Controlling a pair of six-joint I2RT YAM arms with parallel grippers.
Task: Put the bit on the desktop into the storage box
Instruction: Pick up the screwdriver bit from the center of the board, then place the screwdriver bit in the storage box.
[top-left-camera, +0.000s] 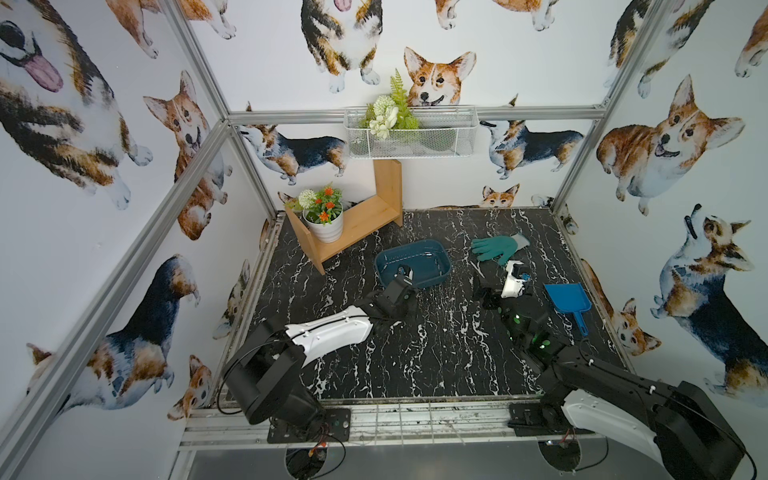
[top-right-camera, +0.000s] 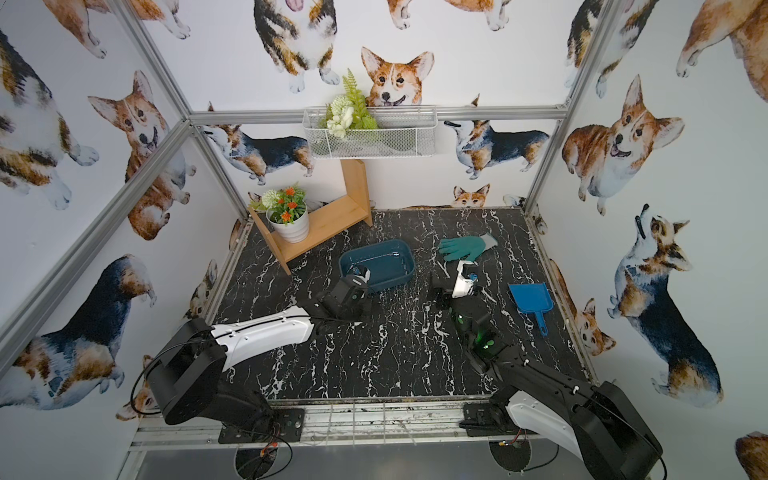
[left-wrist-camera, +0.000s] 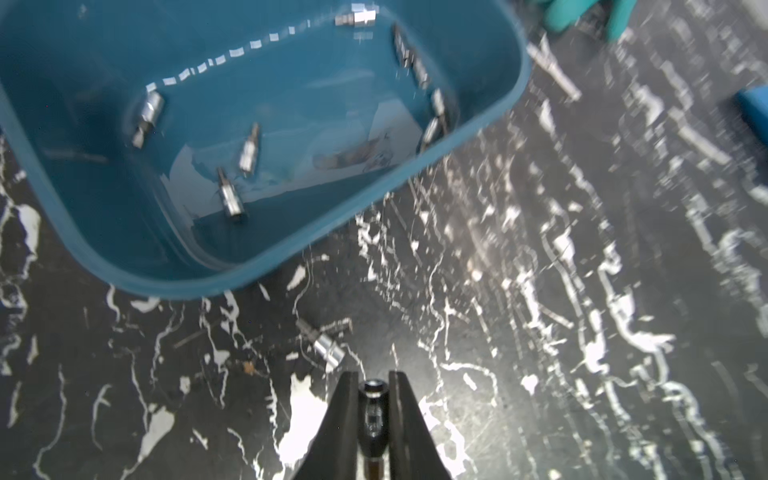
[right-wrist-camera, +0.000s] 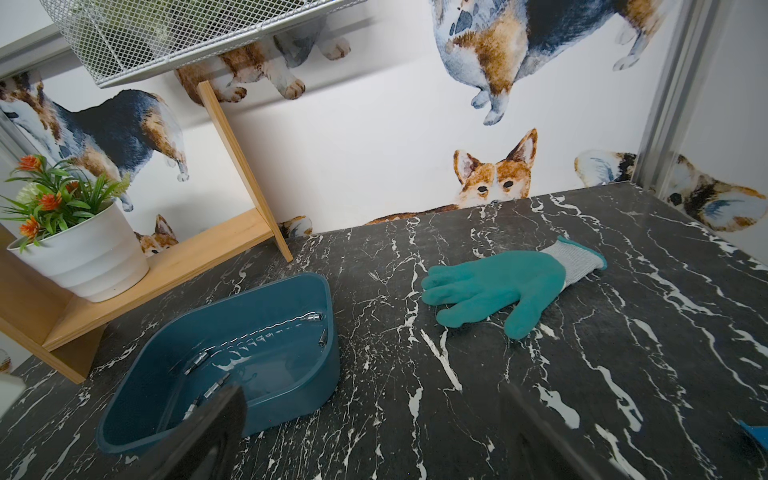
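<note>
I will raise my left gripper and carry it outward over the box's shelf-side end (top-left-camera: 389, 269) (left-wrist-camera: 188, 164) to release the dark bit, since the box's near rim still stands before it.
The dark teal storage box (top-left-camera: 438, 254) (top-right-camera: 401, 249) stands mid-table, and several silver bits lie inside it (left-wrist-camera: 248, 150). My left gripper (left-wrist-camera: 374, 380) (top-left-camera: 404, 275) hovers at the box's near rim (left-wrist-camera: 496, 124), shut on a dark bit (left-wrist-camera: 373, 411) that stands between its fingers. Another silver bit (left-wrist-camera: 329, 348) lies on the desktop, just ahead of those fingertips and short of the box. My right gripper (right-wrist-camera: 374, 399) (top-left-camera: 516, 268) is open and holds nothing. It sits right of the box wall (right-wrist-camera: 291, 374) and points toward the glove.
A teal glove (top-left-camera: 498, 247) (right-wrist-camera: 494, 286) lies at the back right. A bright blue scoop (top-left-camera: 567, 301) sits by the right wall. A wooden shelf (top-left-camera: 365, 216) with a potted plant (top-left-camera: 324, 222) stands back left, under a white mesh basket (top-left-camera: 411, 133).
</note>
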